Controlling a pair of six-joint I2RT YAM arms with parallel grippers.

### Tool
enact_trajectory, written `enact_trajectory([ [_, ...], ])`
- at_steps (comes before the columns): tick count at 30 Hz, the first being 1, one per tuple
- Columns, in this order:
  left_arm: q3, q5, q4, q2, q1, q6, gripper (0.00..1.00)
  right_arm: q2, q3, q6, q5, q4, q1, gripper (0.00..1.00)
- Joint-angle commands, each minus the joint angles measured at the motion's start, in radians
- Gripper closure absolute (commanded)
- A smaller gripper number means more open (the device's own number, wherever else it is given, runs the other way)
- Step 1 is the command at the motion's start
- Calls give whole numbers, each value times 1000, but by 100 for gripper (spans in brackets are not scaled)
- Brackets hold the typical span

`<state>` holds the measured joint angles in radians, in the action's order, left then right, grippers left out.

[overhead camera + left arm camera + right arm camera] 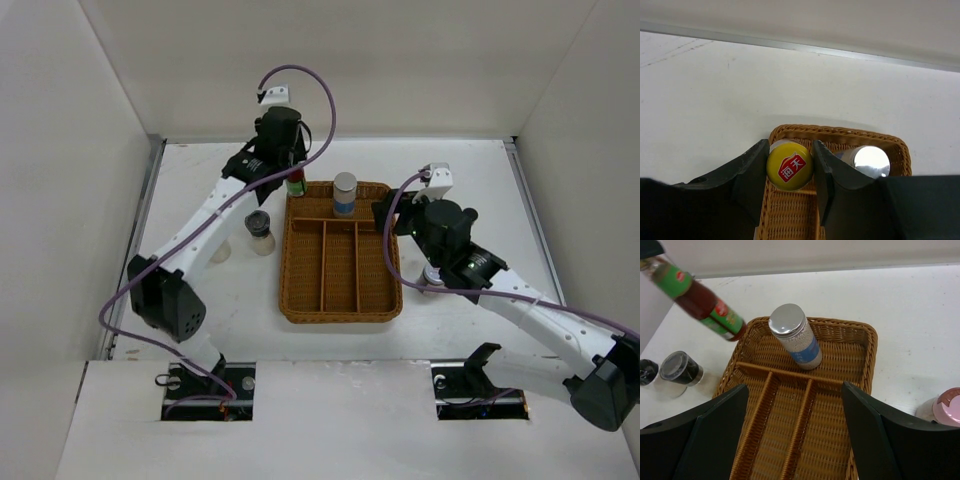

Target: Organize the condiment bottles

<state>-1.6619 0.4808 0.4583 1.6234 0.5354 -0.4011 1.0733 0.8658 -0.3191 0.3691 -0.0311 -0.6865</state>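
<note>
My left gripper moves toward the white bottle next, then lowers the green-red bottle (pixel 296 187) into the far section of the tray. The tray's corner beside the white bottle is empty.
My left gripper (pixel 287 172) is shut on the yellow cap (pixel 789 166) of the green-red bottle (pixel 296 187). It holds the bottle at the far-left corner of the brown wicker tray (pixel 340 308); the right wrist view shows the bottle (pixel 700 297) with its base at the rim there. A white bottle with a blue band and silver top (pixel 344 194) stands in the tray's far compartment, also seen in both wrist views (pixel 795 337) (pixel 870 161). My right gripper (pixel 794 390) is open and empty above the tray's right side (pixel 385 217).
A clear shaker with a black lid (pixel 259 231) stands left of the tray, with a paler shaker (pixel 220 250) beside it. A pink-capped bottle (pixel 949 408) stands right of the tray under my right arm (pixel 433 274). White walls enclose the table.
</note>
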Motion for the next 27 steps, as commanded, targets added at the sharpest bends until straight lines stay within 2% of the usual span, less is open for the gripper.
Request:
enact_trajectory([
  [1, -122, -36, -165, 30, -22, 24, 90, -23, -8, -15, 7, -53, 11, 18],
  [6, -199, -74, -181, 148, -28, 33, 90, -30, -14, -15, 7, -55, 17, 18],
  [12, -199, -82, -198, 193, -21, 36, 90, -30, -17, -15, 7, -56, 20, 18],
  [27, 39, -71, -302, 170, 5, 33, 89, -24, -34, -15, 8, -62, 25, 18],
])
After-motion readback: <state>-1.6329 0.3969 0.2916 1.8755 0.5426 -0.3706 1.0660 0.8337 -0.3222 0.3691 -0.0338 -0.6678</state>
